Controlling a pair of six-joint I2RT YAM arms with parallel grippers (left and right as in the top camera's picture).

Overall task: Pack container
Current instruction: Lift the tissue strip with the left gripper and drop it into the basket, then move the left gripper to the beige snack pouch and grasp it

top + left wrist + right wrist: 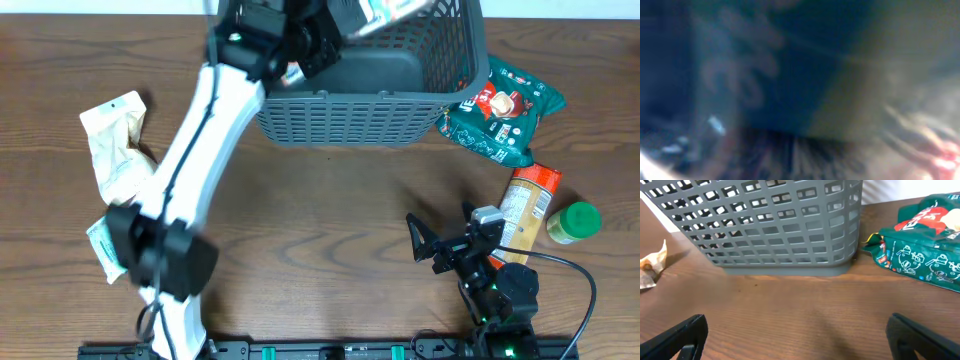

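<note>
My left gripper should lower the overhanging packet into the container and release.
The dark grey slotted container [370, 112] stands at the table's far middle; its lattice wall fills the top of the right wrist view [780, 230]. My left gripper [335, 30] is over the container's inside, and a blurred white and green packet [392, 12] sticks out of it to the right. The left wrist view is too blurred to read. My right gripper [443, 232] is open and empty, low over bare table in front of the container [800, 335].
A green snack bag [505, 110] lies against the container's right corner [925, 245]. An orange tube [525, 210] and a green-lidded jar [572, 222] lie at the right. Cream packets [118, 140] and a small packet [100, 245] lie at the left.
</note>
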